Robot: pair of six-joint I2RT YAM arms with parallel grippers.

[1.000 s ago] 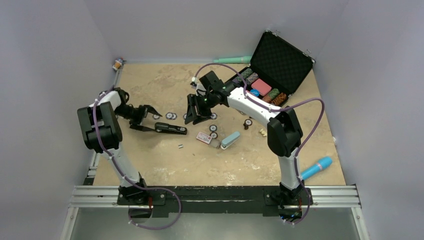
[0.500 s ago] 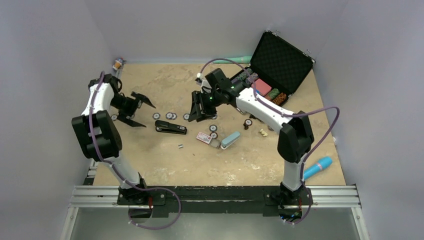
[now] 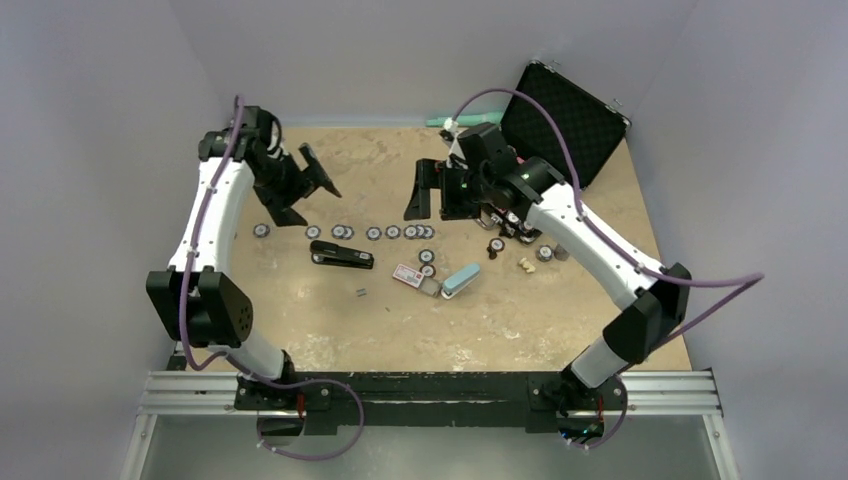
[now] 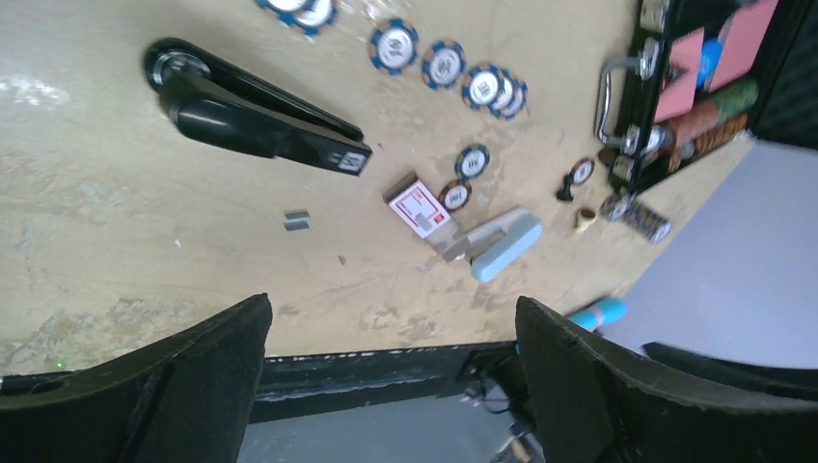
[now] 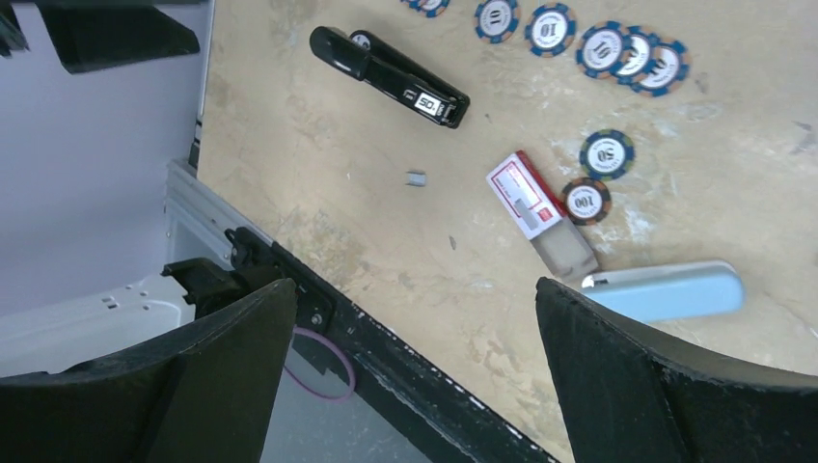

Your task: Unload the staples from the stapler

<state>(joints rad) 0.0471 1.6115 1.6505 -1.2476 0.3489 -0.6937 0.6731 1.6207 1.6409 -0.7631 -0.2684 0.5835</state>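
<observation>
The pale blue stapler is below, and its lid gapes at the near end. My left gripper should cross to the right in the top view, turn and go down around that end.
The black stapler (image 3: 342,256) lies closed on the table, left of centre, also in the left wrist view (image 4: 256,121) and the right wrist view (image 5: 391,75). The staples (image 3: 361,293), a tiny grey strip, lie loose on the table just in front of it (image 4: 297,220) (image 5: 416,179). My left gripper (image 3: 303,192) hangs open and empty, high over the far left, well behind the stapler (image 4: 394,301). My right gripper (image 3: 437,195) is open and empty too, raised above the row of chips, behind and to the right of the stapler (image 5: 415,283).
A row of poker chips (image 3: 393,232) lies behind the stapler. A small red-and-white box (image 3: 407,275) and a pale blue stapler (image 3: 461,280) sit to its right. An open black case (image 3: 565,120) with chips stands at the back right. A blue cylinder (image 4: 598,313) lies near the front edge.
The left gripper has left the stapler's end, opened wide and swung up to the far left. The right gripper has risen, moved back and right, and opened wider. Stapler and staples have not moved.
</observation>
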